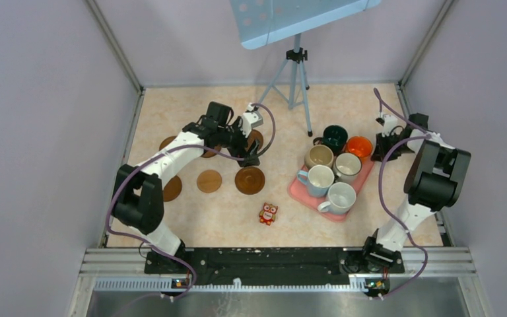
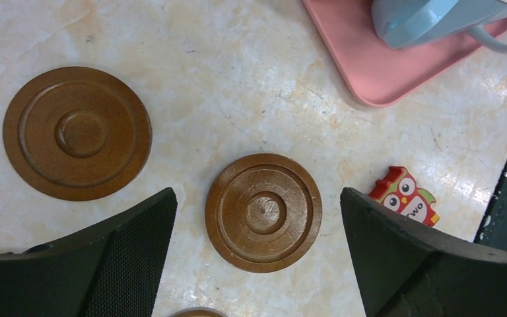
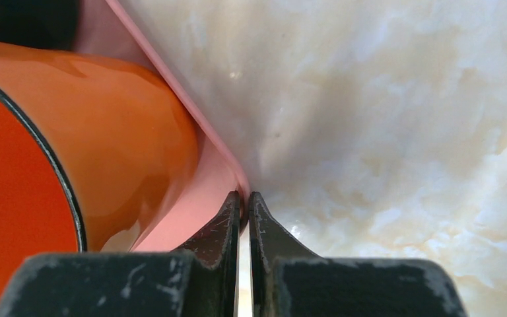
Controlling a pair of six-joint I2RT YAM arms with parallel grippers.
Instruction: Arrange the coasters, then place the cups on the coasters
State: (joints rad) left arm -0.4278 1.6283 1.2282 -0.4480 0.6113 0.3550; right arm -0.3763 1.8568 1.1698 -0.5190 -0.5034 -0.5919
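The light blue cup's handle points toward the coasters, so my left gripper moves across to the tray and down onto that handle [image 1: 302, 176] next.
Six cups stand on the pink tray [image 1: 364, 177]: dark green [image 1: 335, 136], orange [image 1: 359, 146], beige [image 1: 319, 156], light blue [image 1: 317, 179] and two white ones [image 1: 348, 165] [image 1: 340, 197]. Several brown coasters lie left of the tray, among them a dark one [image 1: 249, 179] and a tan one [image 1: 209, 181]. My left gripper [image 1: 249, 157] hangs open above the dark coaster [image 2: 263, 212], which shows between its fingers. My right gripper [image 3: 245, 196] is shut on the pink tray's rim [image 3: 232, 173], right beside the orange cup [image 3: 105, 132].
A red owl figure [image 1: 268, 213] stands near the dark coaster, also in the left wrist view [image 2: 406, 201]. Another coaster [image 2: 77, 132] lies further off. A tripod [image 1: 295, 79] stands at the back. Frame walls enclose the table.
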